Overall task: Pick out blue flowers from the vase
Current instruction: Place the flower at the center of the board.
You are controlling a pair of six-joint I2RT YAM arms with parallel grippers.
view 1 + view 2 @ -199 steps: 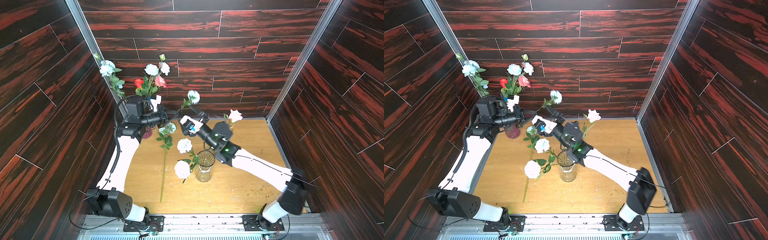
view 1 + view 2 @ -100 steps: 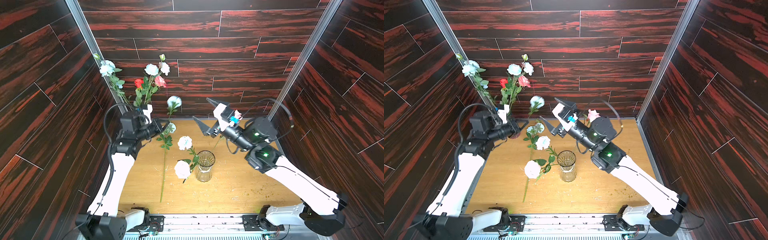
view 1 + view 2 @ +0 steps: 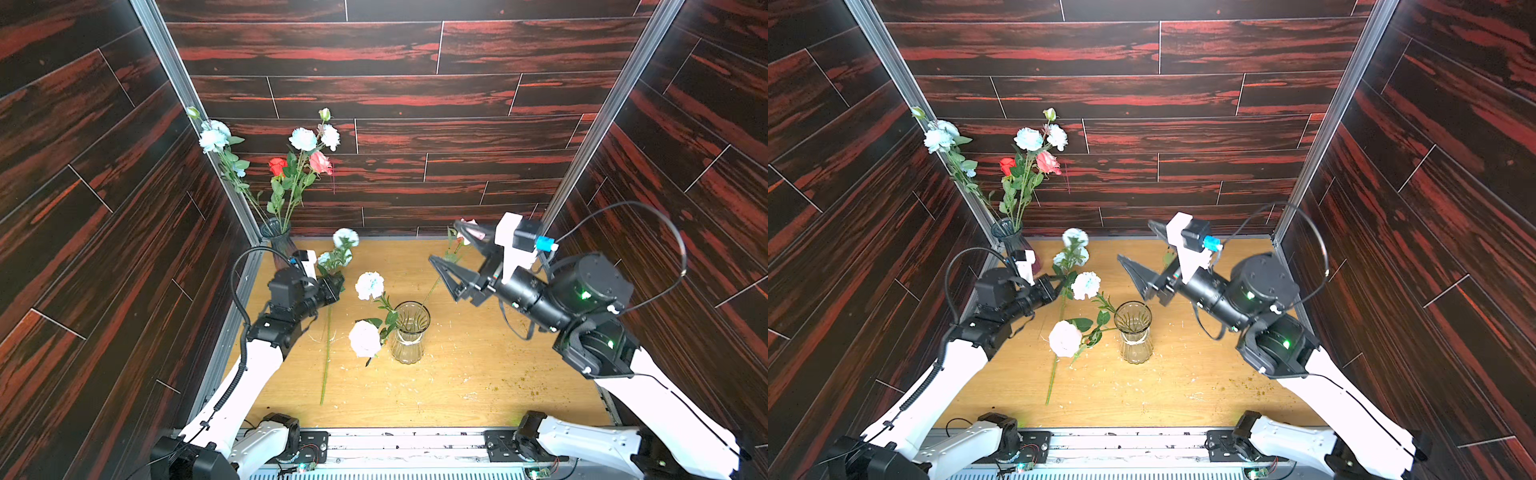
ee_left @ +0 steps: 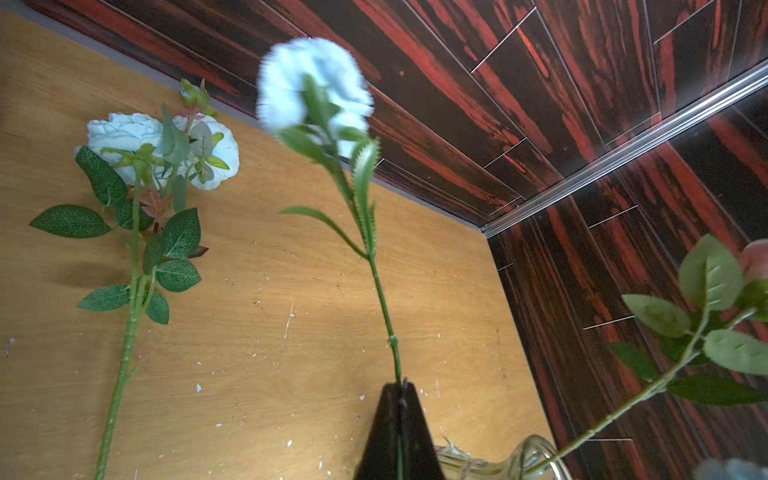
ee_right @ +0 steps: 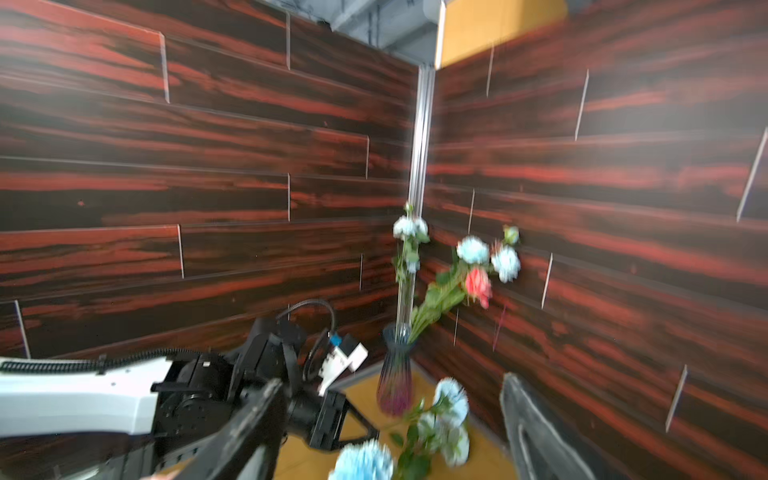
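Note:
I will next lower my left gripper toward the bare tabletop (image 3: pixel 347 310) (image 4: pixel 268 388) beside the lying stem below it and let go of the stalk there, because that spot is clear.
My left gripper (image 3: pixel 337 286) (image 3: pixel 1055 287) (image 4: pixel 401 388) is shut on the thin green stalk of one of the blue flowers, whose bloom (image 3: pixel 345 237) (image 3: pixel 1074 237) (image 4: pixel 312 83) stands above it. Another blue flower stem (image 3: pixel 328 340) (image 4: pixel 124 340) lies flat on the table. The clear glass vase (image 3: pixel 409 334) (image 3: pixel 1133 332) holds a blue bloom (image 3: pixel 370 285) and a white rose (image 3: pixel 364 338). More blue flowers (image 3: pixel 303 139) stand in the dark vase (image 3: pixel 277 239) (image 5: pixel 395 374) at the back left. My right gripper (image 3: pixel 452 249) (image 3: pixel 1142 247) (image 5: pixel 390 436) hangs open and empty, above and right of the glass vase.
A red rose (image 3: pixel 277 165) and a pink rose (image 3: pixel 320 162) share the dark vase. Another pink rose (image 3: pixel 468 226) leans from the glass vase behind my right fingers. Dark wood-pattern walls (image 3: pixel 457 124) close in the wooden table (image 3: pixel 478 374) on three sides.
The left gripper has come down and forward with the blue flower, away from the back wall. The right gripper, open, has pulled back to the right, away from that flower.

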